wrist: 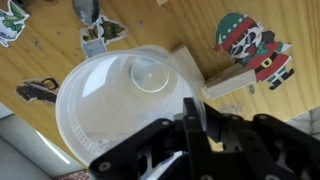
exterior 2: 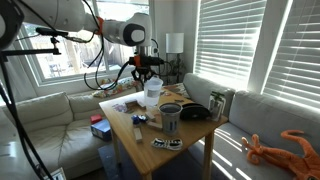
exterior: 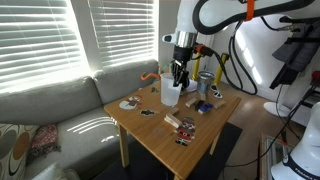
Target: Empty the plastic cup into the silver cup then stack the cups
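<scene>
Next, my gripper should lower the plastic cup (exterior: pixel 173 79) (wrist: pixel 187 84) a little further and only then spread its fingers to release the cup's side, because the cup is still held just above the table.
The plastic cup (exterior: pixel 170 93) (exterior 2: pixel 153 93), a tall translucent whitish tumbler, is held upright just above the wooden table (exterior: pixel 160 135), near the table's middle. In the wrist view I look down into it (wrist: pixel 110 100); a small round clear shape shows at its bottom. My gripper (exterior: pixel 180 72) (exterior 2: pixel 146 72) (wrist: pixel 190 115) is over the cup's rim, one finger inside the wall and one outside, shut on the wall. The silver cup (exterior: pixel 204 82) (exterior 2: pixel 171 117), shiny metal, stands upright a short way from the plastic cup.
Cartoon stickers (wrist: pixel 250 45) and a wooden block (wrist: pixel 225 85) lie on the table beside the cup. A thin yellow post (exterior: pixel 217 76) stands next to the silver cup. A dark case (exterior 2: pixel 196 113) sits by the table edge. A couch (exterior: pixel 50 115) borders the table.
</scene>
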Controlling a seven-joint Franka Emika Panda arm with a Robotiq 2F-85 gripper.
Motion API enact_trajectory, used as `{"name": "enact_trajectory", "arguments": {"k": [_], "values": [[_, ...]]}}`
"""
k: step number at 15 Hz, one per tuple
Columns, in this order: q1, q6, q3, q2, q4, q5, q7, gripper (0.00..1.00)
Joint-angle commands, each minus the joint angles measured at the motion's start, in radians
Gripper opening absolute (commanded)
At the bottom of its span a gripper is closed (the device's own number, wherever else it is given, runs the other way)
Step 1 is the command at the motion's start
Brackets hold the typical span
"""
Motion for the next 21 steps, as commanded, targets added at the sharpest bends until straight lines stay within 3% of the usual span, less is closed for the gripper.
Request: {"name": "enact_trajectory", "arguments": {"k": [1,5,7,13,16,18,19,21], "values": [[0.008,0.01,0.007,0.027,0.023,-0.045,0.027,0.02],[0.006,0.025,0.008,0.04,0.02,-0.095,0.045,0.02],[0.005,0.035,0.007,0.043,0.02,-0.087,0.049,0.32],[-0.019,0.086,-0.021,-0.086,-0.025,-0.015,0.066,0.73],[-0.045,0.064,-0.068,-0.196,-0.075,0.008,0.145,0.94],[-0.071,0.072,-0.106,-0.243,-0.129,-0.024,0.202,1.0],[-0.041,0.055,-0.092,-0.17,-0.04,-0.027,0.156,0.89],[-0.059,0.056,-0.123,-0.213,-0.084,-0.028,0.167,1.0]]}}
